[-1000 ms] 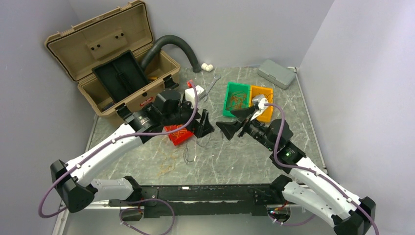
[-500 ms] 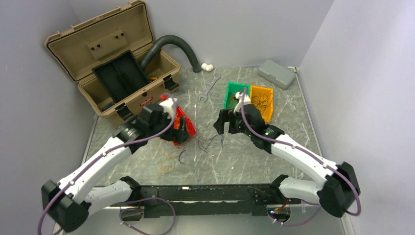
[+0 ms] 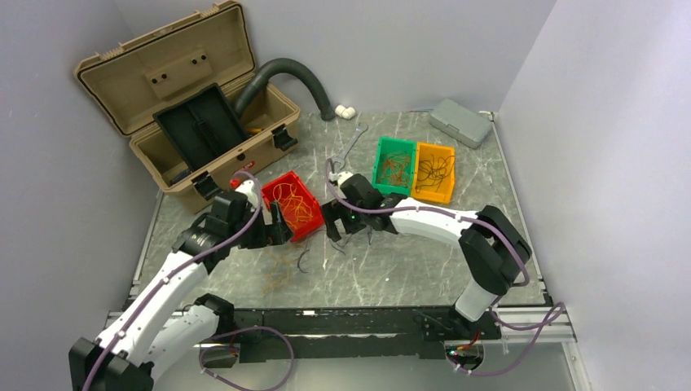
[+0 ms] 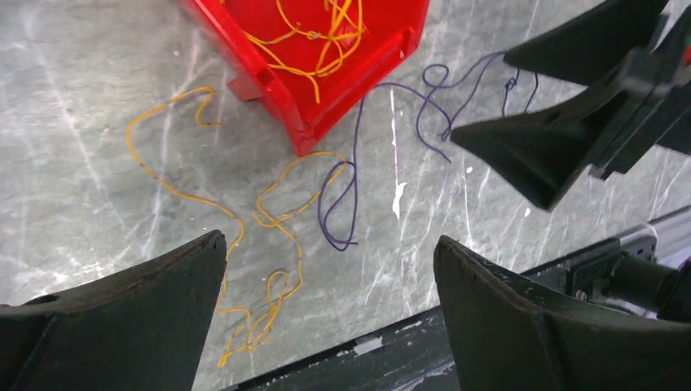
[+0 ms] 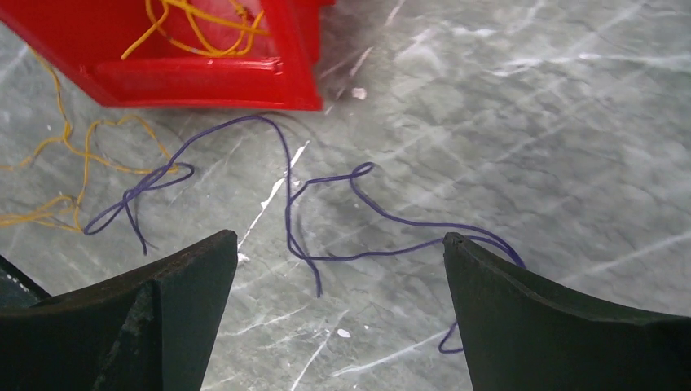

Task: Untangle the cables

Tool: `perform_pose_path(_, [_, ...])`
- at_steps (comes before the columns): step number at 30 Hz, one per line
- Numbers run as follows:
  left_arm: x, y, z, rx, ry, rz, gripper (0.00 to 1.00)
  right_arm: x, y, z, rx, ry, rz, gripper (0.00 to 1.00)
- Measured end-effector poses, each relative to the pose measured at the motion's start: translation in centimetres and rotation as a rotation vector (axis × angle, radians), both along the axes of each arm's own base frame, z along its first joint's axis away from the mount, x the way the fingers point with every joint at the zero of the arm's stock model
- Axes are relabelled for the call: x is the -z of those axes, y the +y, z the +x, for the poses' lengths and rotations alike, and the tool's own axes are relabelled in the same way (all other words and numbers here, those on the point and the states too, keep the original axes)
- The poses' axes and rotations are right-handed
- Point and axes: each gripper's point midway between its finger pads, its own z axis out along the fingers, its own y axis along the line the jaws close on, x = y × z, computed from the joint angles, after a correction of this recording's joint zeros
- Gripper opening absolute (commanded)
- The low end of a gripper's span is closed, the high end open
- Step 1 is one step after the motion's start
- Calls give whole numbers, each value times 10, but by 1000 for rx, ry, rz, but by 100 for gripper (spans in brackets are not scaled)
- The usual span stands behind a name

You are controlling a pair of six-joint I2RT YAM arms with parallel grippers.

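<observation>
The parts of the thin purple wire [image 3: 335,243] meet between my open fingers, clear of the red bin [image 3: 281,181], so I need to lower my right gripper onto their crossing there next.
Loose cables lie on the marble table: orange-yellow strands [image 4: 244,220] and a dark purple strand [image 4: 342,204] by the red bin's near corner. The purple strand [image 5: 326,212] also shows in the right wrist view. In the top view the orange strands [image 3: 277,277] lie nearer the front. More orange cables lie inside the red bin [image 3: 281,181]. My left gripper [image 3: 273,228] is open and empty above the loose strands [image 4: 330,240]. My right gripper [image 3: 332,221] is open and empty, low over the purple strand [image 5: 341,238].
A green bin [image 3: 380,163] and an orange bin [image 3: 448,175] hold more wires at the back right. An open tan toolbox [image 3: 187,98], a corrugated hose [image 3: 293,69], a wrench [image 3: 352,140] and a grey case [image 3: 460,122] stand at the back.
My left gripper drew back to the left, off the red bin. My right gripper swung left and down to the purple strand beside that bin.
</observation>
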Motion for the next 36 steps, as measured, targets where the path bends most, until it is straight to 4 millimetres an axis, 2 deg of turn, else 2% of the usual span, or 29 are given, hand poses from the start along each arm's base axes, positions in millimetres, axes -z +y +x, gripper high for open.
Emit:
perform_pose_path(5, [-8, 18, 0, -99, -80, -1, 99, 8, 9, -10, -92, 3, -25, 100])
perform_pose_path(11, [-9, 34, 3, -177, -139, 30, 99, 23, 10, -10, -128, 7, -54, 99])
perform_pose_path(14, [-8, 37, 1, -181, -167, 31, 99, 36, 8, -11, -138, 20, -86, 99])
perform_pose_path(19, [-19, 38, 3, -177, -230, 14, 99, 41, 9, -8, -142, 7, -106, 98])
perform_pose_path(21, [-21, 38, 4, -174, -245, 17, 99, 46, 11, -4, -137, 7, -118, 94])
perform_pose_path(23, [-22, 38, 5, -171, -253, 20, 100, 47, 14, 2, -129, -9, -129, 85])
perform_pose_path(24, [-21, 38, 6, -170, -250, 22, 99, 47, 14, 5, -119, -16, -136, 74])
perform_pose_path(26, [-19, 38, 6, -168, -242, 27, 99, 49, 13, 8, -108, -26, -149, 46])
perform_pose_path(28, [-15, 37, 7, -166, -226, 35, 99, 49, 12, 10, -95, -33, -157, 25])
perform_pose_path(31, [-10, 36, 7, -160, -203, 42, 99, 50, 8, 12, -72, -37, -169, 0])
perform_pose_path(36, [-7, 33, 6, -144, -186, 36, 99, 44, -7, 4, -34, -34, -178, 0])
